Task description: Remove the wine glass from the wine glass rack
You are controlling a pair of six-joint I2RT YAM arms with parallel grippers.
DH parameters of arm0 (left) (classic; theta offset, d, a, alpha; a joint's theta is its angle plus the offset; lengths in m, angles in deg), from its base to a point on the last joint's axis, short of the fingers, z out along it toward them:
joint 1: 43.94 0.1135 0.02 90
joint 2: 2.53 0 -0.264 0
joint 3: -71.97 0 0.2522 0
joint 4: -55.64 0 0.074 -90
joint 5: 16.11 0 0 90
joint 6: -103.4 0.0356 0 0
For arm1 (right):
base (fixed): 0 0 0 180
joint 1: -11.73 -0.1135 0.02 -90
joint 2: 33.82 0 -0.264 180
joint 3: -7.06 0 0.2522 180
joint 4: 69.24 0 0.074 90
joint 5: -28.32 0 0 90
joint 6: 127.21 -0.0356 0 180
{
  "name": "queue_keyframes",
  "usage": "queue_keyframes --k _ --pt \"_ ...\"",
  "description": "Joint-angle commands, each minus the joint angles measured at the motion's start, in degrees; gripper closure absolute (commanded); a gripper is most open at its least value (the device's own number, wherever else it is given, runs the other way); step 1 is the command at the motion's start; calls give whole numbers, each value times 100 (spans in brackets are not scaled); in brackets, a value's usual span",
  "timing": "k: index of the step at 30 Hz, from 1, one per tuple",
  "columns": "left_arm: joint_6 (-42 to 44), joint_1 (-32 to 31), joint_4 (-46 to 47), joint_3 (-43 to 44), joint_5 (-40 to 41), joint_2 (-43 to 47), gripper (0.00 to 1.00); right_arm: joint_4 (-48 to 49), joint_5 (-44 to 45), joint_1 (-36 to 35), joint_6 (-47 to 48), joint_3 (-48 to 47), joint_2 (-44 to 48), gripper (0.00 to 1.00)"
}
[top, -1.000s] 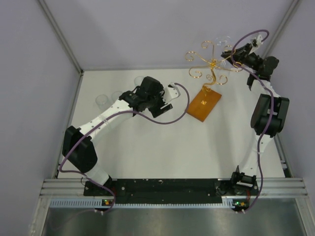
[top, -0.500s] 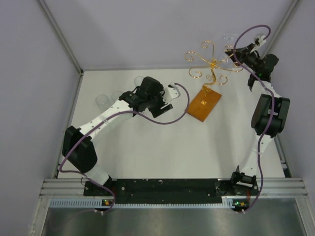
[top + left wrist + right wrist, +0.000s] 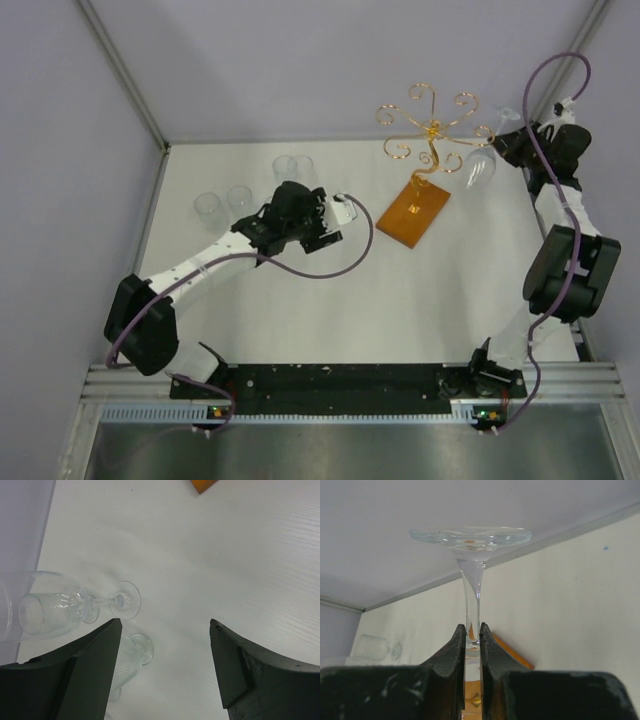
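I will next bring my right gripper back and to the left in the top view to release, because my left gripper is empty and should take the wine glass from it there.
The wine glass rack (image 3: 430,130) is a gold wire stand with scroll arms on an orange-brown wooden base (image 3: 413,212). My right gripper (image 3: 508,143) is shut on the stem of a wine glass (image 3: 480,168), held in the air just right of the rack, off the scroll arms. In the right wrist view the fingers (image 3: 459,645) pinch the clear stem (image 3: 472,600), with the round foot (image 3: 470,534) above and the base (image 3: 512,655) behind. My left gripper (image 3: 318,222) is open and empty over the table, left of the base. It also shows in the left wrist view (image 3: 165,627).
Several other clear glasses stand upright on the white table (image 3: 400,300) at the back left (image 3: 210,205) (image 3: 285,165). Two of them show next to my left fingers (image 3: 50,607) (image 3: 127,655). Grey walls close the back and sides.
My right gripper has drawn the wine glass away from the rack to the right and lower. My left arm has pulled back slightly toward the left.
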Motion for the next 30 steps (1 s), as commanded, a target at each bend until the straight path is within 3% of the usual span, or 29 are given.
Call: queue_keyframes --k 1,5,10,17,22,30 --pt "201 -113 1712 -751 11 595 24 -1178 172 -37 -691 475 950 100" --pt "683 -481 2758 -1420 38 999 20 -2031 -108 15 -1051 670 1179 100" --pt "1728 -1105 4217 -1913 -498 992 14 -2858 -872 68 -1649 845 1258 100" --pt "2450 -1844 5405 -1773 -1210 201 12 -3420 -1532 77 -2177 1741 1724 100" --pt "2591 -2038 5467 -1439 -1553 -344 12 -3702 -1945 77 -2405 2321 2110 100" --pt "3013 -2477 6810 -1413 -1194 -1205 11 -3430 -2842 68 -2722 3630 2541 100"
